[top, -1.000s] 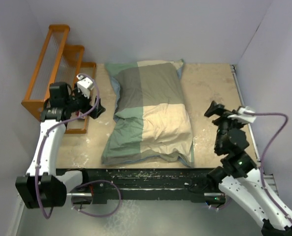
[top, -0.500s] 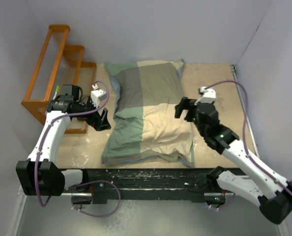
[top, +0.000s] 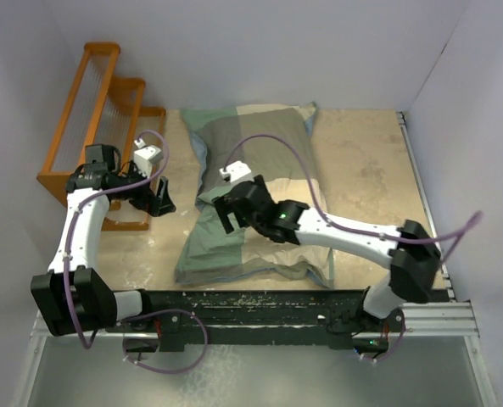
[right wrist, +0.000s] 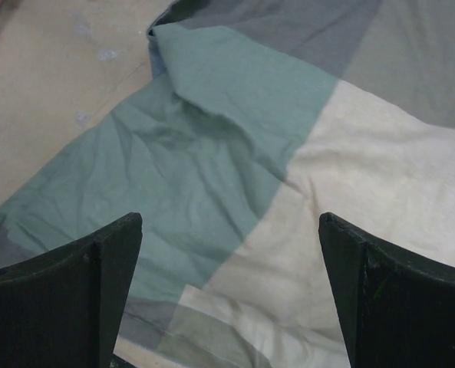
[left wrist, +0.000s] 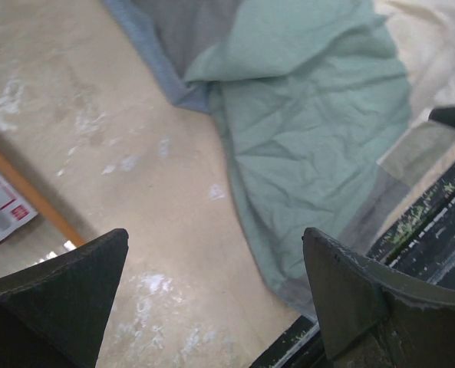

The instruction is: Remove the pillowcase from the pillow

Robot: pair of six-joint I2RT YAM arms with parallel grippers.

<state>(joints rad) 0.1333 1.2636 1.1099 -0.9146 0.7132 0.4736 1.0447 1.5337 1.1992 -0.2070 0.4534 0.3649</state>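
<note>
The pillowcase's raised green fold is down and to the left in the top view, so the robot's right gripper needs to go that way next and pinch the fold.
The pillowcase [top: 264, 161], in green, grey-green and cream blocks, covers the pillow on the table; the cream pillow itself is hidden inside it. My right gripper [top: 227, 218] is open above the case's near-left part, over the green and cream blocks [right wrist: 235, 153]. My left gripper [top: 161, 201] is open and empty, just left of the case's left edge, above bare table. In the left wrist view the green cloth [left wrist: 311, 130] lies ahead to the right, with a blue-grey edge [left wrist: 154, 54] showing.
An orange wooden rack [top: 98, 119] stands at the far left, next to my left arm. The beige table [top: 361, 153] has a black rail [top: 259, 305] along its near edge. White walls close in on the far, left and right sides.
My right arm has swung far left, from the right side of the table to above the pillowcase's near-left part. My left gripper moved toward the case, then back slightly left.
</note>
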